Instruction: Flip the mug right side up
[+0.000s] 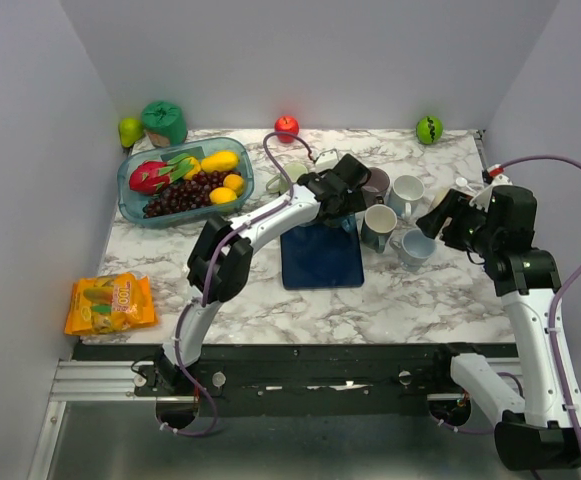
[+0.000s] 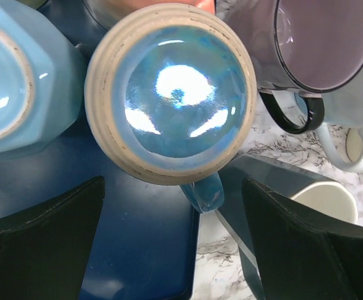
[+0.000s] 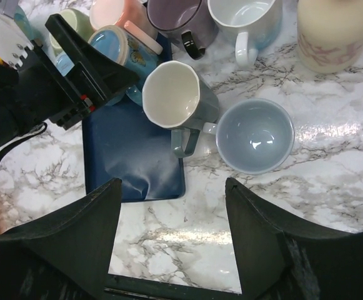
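Observation:
The mug's blue handle [image 1: 349,226] [image 2: 203,192] sticks out below my left gripper, between the open fingers in its wrist view, so I will next lower my left gripper around it and close.
The mug [image 2: 172,94] stands upside down at the far end of the dark blue mat [image 2: 137,250]. Its glossy blue base with a cream ring faces up, and its blue handle [image 2: 203,190] points toward the mat's right edge. My left gripper [image 2: 172,250] hovers right above it, open, with nothing between the fingers. The right wrist view shows this mug [image 3: 115,47] half hidden under the left gripper [image 3: 84,69]. My right gripper [image 3: 172,237] is open and empty above bare marble, near the mat's front right corner and apart from the mugs.
Close around the mug stand a second upturned light blue mug [image 2: 6,81], a purple mug [image 3: 175,15], a white mug [image 3: 243,19], a grey-green mug [image 3: 175,94] and a pale blue cup [image 3: 256,134]. A fruit bowl [image 1: 122,185] and a snack bag [image 1: 110,303] lie at the left.

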